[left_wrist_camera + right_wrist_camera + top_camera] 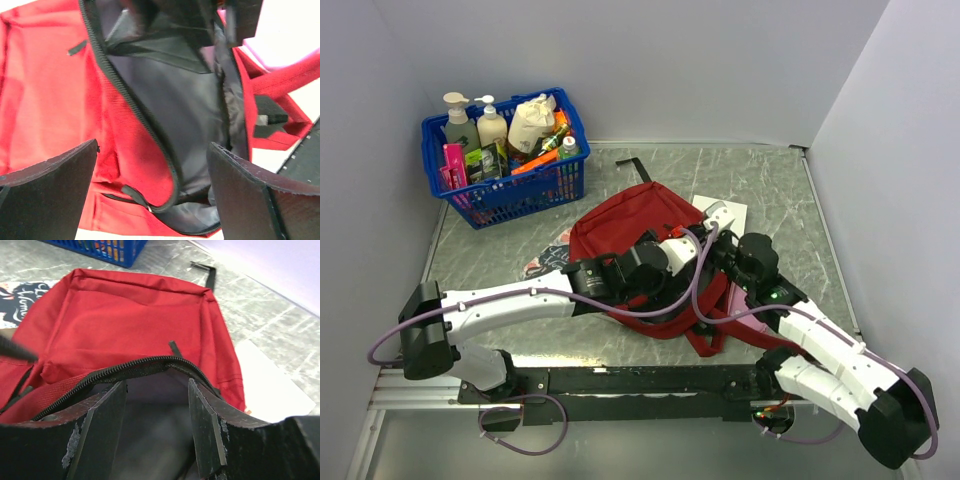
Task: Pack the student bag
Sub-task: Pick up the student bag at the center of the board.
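The bag's upper zipper edge (pixel 156 135) still lies below and outward of the spread fingers of my left gripper, so my left gripper should move outward and down over that edge and close on it.
The student bag (pixel 625 222) is a dark red backpack lying flat mid-table, its main zipper open and its grey lining (pixel 175 115) showing. My left gripper (pixel 661 272) reaches across the bag to its open right side. In the left wrist view, my left gripper (pixel 152 190) is open wide just above the unzipped mouth, holding nothing. My right gripper (pixel 728 258) meets the same opening from the right. In the right wrist view, my right gripper (pixel 157 387) is open with both fingertips just under the upper zipper edge (pixel 135 367), holding nothing.
A blue basket (pixel 505 190) of bottles stands at the back left. A white sheet (pixel 730 210) lies under the bag's right side and shows in the right wrist view (pixel 270 385). A patterned flat item (pixel 542 258) lies at the bag's left. Grey walls close in on three sides.
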Robot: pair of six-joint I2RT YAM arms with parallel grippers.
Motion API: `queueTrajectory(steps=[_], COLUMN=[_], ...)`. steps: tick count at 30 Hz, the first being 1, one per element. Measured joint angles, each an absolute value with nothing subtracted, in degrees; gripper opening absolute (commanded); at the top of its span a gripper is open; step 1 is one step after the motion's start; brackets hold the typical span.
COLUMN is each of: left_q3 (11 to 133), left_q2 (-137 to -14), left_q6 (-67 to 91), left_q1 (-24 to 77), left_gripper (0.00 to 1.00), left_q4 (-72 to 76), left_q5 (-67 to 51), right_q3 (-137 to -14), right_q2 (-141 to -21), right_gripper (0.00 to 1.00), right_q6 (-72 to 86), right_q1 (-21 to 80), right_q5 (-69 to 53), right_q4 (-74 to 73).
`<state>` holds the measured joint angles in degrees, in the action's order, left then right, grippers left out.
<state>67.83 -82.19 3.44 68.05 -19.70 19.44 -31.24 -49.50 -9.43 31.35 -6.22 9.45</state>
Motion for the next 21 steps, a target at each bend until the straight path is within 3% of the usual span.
queueTrajectory(steps=[10, 13, 16, 17, 19, 20, 21], left_q3=[66.7, 64.7, 64.2, 64.2, 64.2, 64.3, 64.4], left_q2=[-82.8, -84.4, -86.8, -87.1, -87.4, -87.4, -87.4], left_q6=[5.0, 3.6, 2.0, 1.9, 1.2, 1.6, 1.6], left_q1=[68.3, 68.0, 66.3, 65.5, 63.4, 62.5, 61.5], left_gripper=[0.99, 0.95, 0.72, 0.46, 0.16, 0.01, 0.01], left_q4=[-19.1, -15.9, -14.4, -14.2, -14.0, -14.0, -14.0], left_q5=[20.8, 22.9, 23.1, 22.9, 22.2, 22.0, 21.5], right_q3=[-31.8, -31.8, -31.8, -31.8, -31.8, -31.8, -31.8], right_q2=[-51.4, -51.1, -50.0, -49.6, -48.7, -48.4, -48.0], right_gripper=[0.57, 0.57, 0.57, 0.57, 0.58, 0.58, 0.58], right_q6=[-5.4, -4.6, -3.9, -3.6, -3.2, -2.8, -2.7], right_q1=[29.7, 29.4, 29.2, 29.0, 28.4, 28.4, 28.4], right_q5=[-9.9, -10.5, -10.6, -10.5, -10.3, -10.3, -10.4], right_q4=[10.5, 10.7, 10.6, 10.6, 10.6, 10.7, 10.7])
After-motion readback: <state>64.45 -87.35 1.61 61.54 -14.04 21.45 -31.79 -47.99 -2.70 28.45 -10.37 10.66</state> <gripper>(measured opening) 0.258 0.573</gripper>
